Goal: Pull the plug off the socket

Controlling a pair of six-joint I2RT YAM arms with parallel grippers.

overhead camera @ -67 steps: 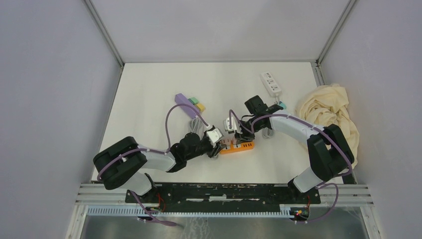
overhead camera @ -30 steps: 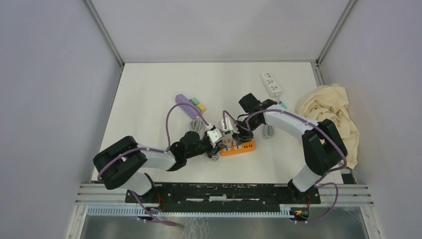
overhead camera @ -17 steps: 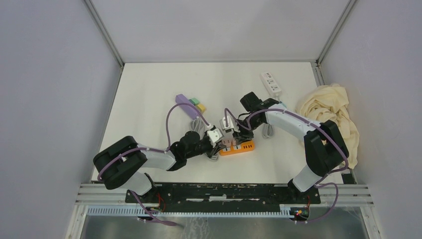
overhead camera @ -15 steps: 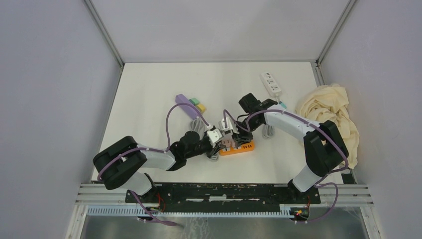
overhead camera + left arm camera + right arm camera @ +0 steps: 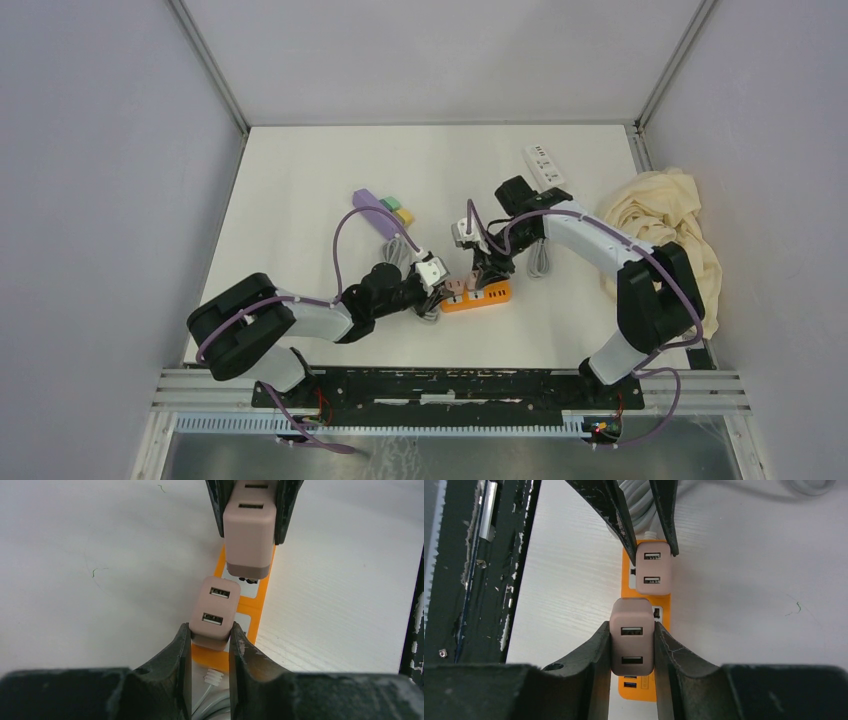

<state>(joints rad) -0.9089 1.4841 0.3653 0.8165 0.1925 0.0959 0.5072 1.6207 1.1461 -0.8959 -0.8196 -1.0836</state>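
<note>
My right gripper should go up and swing outward next, turning toward the white power strip, and then go down beside its grey cable, since the plug is hanging clear of the sockets.
An orange power strip [image 5: 484, 295] lies at the table's middle, also in the left wrist view [image 5: 264, 607] and the right wrist view [image 5: 639, 690]. My left gripper [image 5: 210, 630] is shut on a pink USB plug [image 5: 215, 610] that sits in the strip at its cable end. My right gripper [image 5: 631, 626] is shut on a second pink USB plug [image 5: 632, 635] and holds it raised just above the strip's middle sockets. This plug looks larger and nearer than the seated one [image 5: 653, 575]. Its prongs are hidden. The two grippers [image 5: 445, 288] [image 5: 478, 268] face each other over the strip.
A purple power strip [image 5: 373, 204] with green and yellow blocks lies at the back left. A white power strip [image 5: 543, 167] lies at the back right, a cream cloth [image 5: 665, 235] at the right edge. Grey coiled cables [image 5: 540, 262] lie beside the orange strip.
My right gripper, shut on the second pink plug, has now risen up and to the right with it. My left gripper stayed put.
</note>
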